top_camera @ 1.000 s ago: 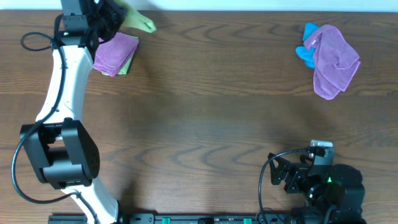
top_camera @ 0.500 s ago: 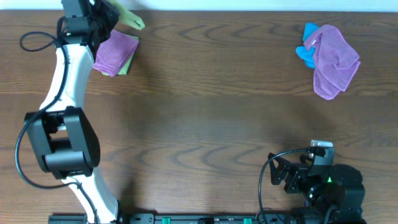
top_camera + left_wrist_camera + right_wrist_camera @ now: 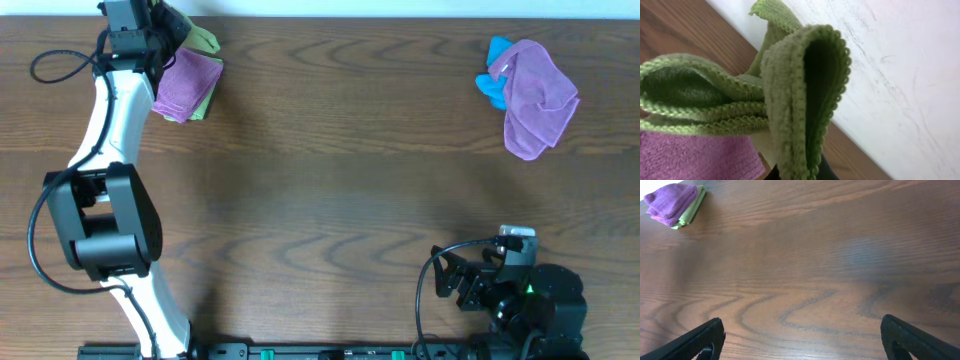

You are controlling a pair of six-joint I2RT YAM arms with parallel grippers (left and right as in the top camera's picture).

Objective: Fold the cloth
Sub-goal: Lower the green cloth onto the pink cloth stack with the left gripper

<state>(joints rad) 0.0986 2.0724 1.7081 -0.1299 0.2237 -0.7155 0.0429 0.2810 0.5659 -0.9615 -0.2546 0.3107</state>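
I should move my left gripper back and down onto the folded purple cloth [image 3: 184, 86] [image 3: 702, 155] next and let go of the green fold there, because that stack is below the gripper toward my base.
My left gripper [image 3: 168, 28] is at the table's far-left back edge, shut on the lime-green cloth [image 3: 204, 41]. The cloth hangs bunched from the jaws, just behind a folded stack. In the left wrist view the cloth [image 3: 800, 85] covers the middle and left of the frame in loose folds, and the jaws [image 3: 796, 176] are almost hidden under it. My right gripper [image 3: 455, 280] rests open and empty at the front right; its fingers [image 3: 805, 342] are spread wide over bare wood.
A folded purple cloth [image 3: 187, 82] lies on a folded green one [image 3: 204, 108] beside the left gripper; the stack also shows in the right wrist view [image 3: 671, 202]. A crumpled purple cloth [image 3: 540, 92] and a small blue cloth [image 3: 491, 86] lie back right.
My left gripper has drawn the green cloth leftward along the back edge, toward the folded stack. The right arm has not moved.
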